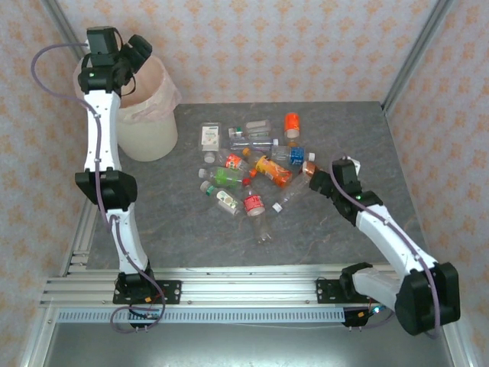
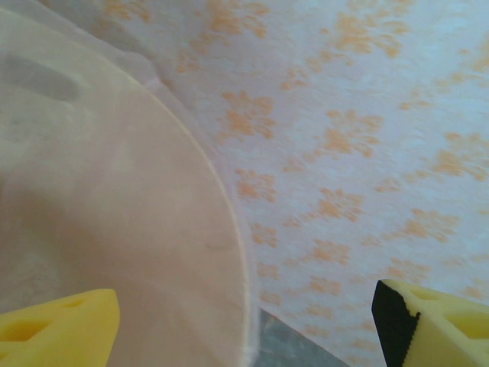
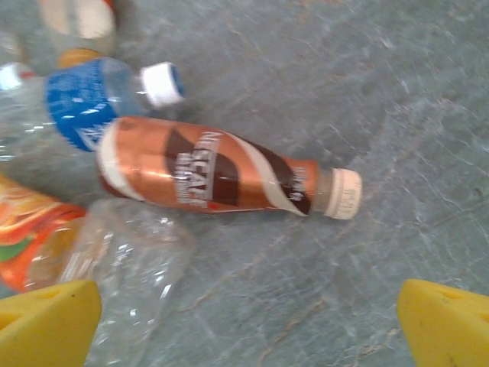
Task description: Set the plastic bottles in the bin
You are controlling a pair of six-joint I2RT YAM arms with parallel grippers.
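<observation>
I will next lower my right gripper toward the pile and onto the clear bottle's base end [image 1: 299, 185] [image 3: 147, 229], since that end lies below it, beside the orange-labelled bottle.
Several plastic bottles [image 1: 252, 164] lie in a loose pile at the middle of the grey table. The cream bin [image 1: 147, 126] with its pinkish liner stands at the far left. My left gripper [image 1: 137, 52] hangs over the bin's mouth, open and holding nothing; in its wrist view the gripper [image 2: 244, 329] looks across the liner [image 2: 99, 199] and the bin's rim [image 2: 231, 222]. My right gripper [image 1: 319, 182] is open at the pile's right edge. In its wrist view the gripper [image 3: 248, 321] hovers just short of a brown Nescafe bottle [image 3: 206, 176] lying on its side.
A blue-labelled bottle [image 3: 99, 99], a crumpled clear bottle [image 3: 130, 267] and an orange-labelled one [image 3: 30, 229] lie left of the brown bottle. Patterned walls close off the back and sides. Bare table [image 1: 359, 138] stretches to the right of the pile.
</observation>
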